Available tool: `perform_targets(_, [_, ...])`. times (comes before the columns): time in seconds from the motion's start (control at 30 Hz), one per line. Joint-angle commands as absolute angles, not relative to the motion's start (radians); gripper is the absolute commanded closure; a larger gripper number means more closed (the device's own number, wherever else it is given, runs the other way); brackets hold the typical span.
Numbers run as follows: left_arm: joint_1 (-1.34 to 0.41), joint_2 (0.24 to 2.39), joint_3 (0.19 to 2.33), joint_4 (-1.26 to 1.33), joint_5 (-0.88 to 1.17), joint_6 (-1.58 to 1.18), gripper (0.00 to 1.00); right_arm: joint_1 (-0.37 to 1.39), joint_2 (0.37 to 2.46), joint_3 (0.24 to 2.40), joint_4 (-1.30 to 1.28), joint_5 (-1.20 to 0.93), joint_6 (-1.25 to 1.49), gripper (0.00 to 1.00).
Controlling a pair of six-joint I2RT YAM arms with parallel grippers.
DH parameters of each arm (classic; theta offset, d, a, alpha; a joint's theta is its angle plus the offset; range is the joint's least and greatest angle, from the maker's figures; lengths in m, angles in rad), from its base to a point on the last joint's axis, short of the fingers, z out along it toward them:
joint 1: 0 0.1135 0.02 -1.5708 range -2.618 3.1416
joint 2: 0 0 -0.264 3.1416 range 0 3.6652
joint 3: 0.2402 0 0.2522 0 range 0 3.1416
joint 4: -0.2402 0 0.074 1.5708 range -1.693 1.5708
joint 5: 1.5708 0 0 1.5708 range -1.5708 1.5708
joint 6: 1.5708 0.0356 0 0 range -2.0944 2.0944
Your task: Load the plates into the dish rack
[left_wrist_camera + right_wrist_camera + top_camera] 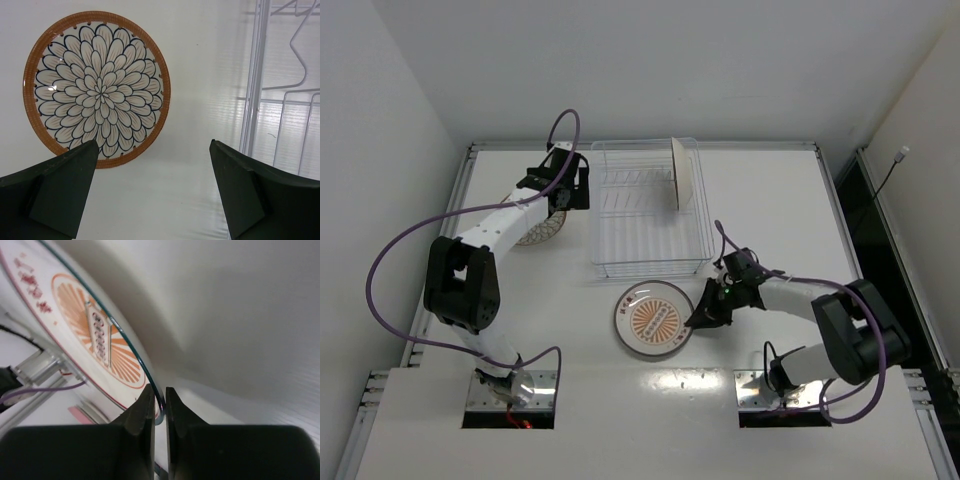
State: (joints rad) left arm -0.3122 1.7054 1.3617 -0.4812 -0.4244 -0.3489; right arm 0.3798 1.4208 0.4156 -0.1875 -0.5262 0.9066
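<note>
My right gripper rises next, swings outward over the empty rack bars beside the cream plate (682,173), lowers the white plate and lets go.
The clear dish rack (650,262) stands at the table's back centre, with the cream plate (682,173) upright on edge in its far right part. The brown-rimmed petal plate (96,89) lies flat left of the rack, half hidden under the left arm in the top view (542,229). My left gripper (155,150) is open above the bare table between that plate and the rack's bars (255,75). The white plate with the orange medallion (654,319) is held up off the table in front of the rack. My right gripper (160,396) is shut on its right rim (120,335).
The table's raised border (640,145) runs along the back edge. A white wall stands behind, and a dark gap (865,220) lies past the right edge. Purple cables (395,250) loop off the arms.
</note>
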Motion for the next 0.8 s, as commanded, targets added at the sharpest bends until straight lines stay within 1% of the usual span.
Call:
perform_targets(0.0, [-0.311,1.69,1.381,-0.465,-0.439,-0.345,0.08,0.374,1.399,0.454,-0.152,-0.546,0.888,1.0])
perform_targets(0.17, [-0.311,1.69,1.381,-0.465,-0.448,-0.345,0.08,0.374,1.312,0.463,-0.257,-0.526,0.879,1.0])
perform_targets(0.27, [-0.311,1.69,1.381,-0.465,-0.448,-0.345,0.08,0.4,1.206,0.472,-0.316,-0.517,0.879,1.0])
perform_targets(0.37, [-0.311,1.69,1.381,-0.465,-0.457,-0.345,0.08,0.419,1.085,0.535,-0.451,-0.474,0.847,1.0])
perform_targets(0.4, [-0.311,1.69,1.381,-0.465,-0.457,-0.345,0.08,0.429,1.059,0.564,-0.538,-0.438,0.838,1.0])
perform_targets(0.47, [-0.311,1.69,1.381,-0.465,-0.457,-0.345,0.08,0.442,0.981,0.664,-0.621,-0.393,0.818,1.0])
perform_targets(0.57, [-0.311,1.69,1.381,-0.465,-0.457,-0.345,0.08,0.463,0.928,0.806,-0.757,-0.31,0.805,1.0])
perform_targets(0.7, [-0.311,1.69,1.381,-0.465,-0.457,-0.345,0.08,0.483,0.91,0.974,-0.863,-0.237,0.747,1.0])
perform_targets(0.77, [-0.311,1.69,1.381,-0.465,-0.457,-0.345,0.08,0.497,0.954,1.095,-0.937,-0.194,0.715,1.0])
